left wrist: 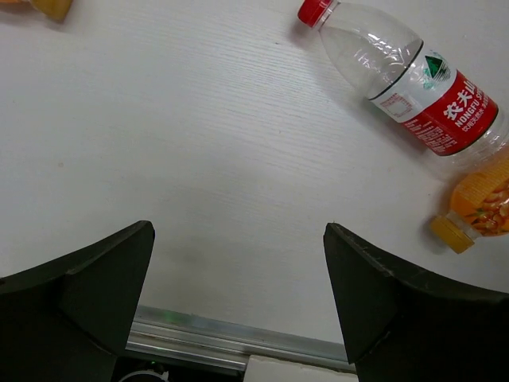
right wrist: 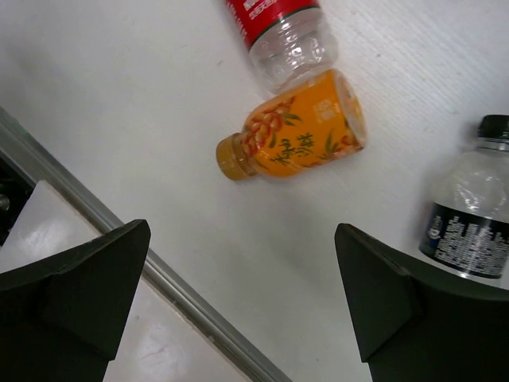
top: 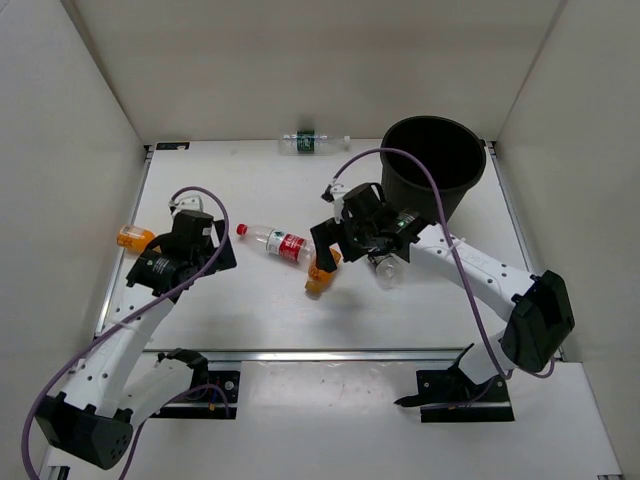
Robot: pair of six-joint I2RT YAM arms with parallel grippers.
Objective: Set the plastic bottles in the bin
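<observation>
My right gripper moves down toward the right in the top view onto the clear bottle's base end next, since that end lies below it on that side.
The black bin (top: 433, 165) stands at the back right. A clear bottle with red cap and red label (top: 275, 242) lies mid-table, with a stubby orange bottle (top: 322, 275) touching its base end. Another orange bottle (top: 133, 238) lies at the left edge. A green-label bottle (top: 312, 142) lies at the back wall. My left gripper (top: 215, 250) is open and empty, left of the red-label bottle (left wrist: 413, 76). My right gripper (top: 335, 240) is open and empty above the orange bottle (right wrist: 298, 127), which lies ahead of its fingers (right wrist: 242, 229).
A clear bottle with black cap and dark label (top: 385, 268) lies by the right arm and shows in the right wrist view (right wrist: 473, 215). A metal rail (top: 330, 353) runs along the table's near edge. White walls enclose the table on three sides.
</observation>
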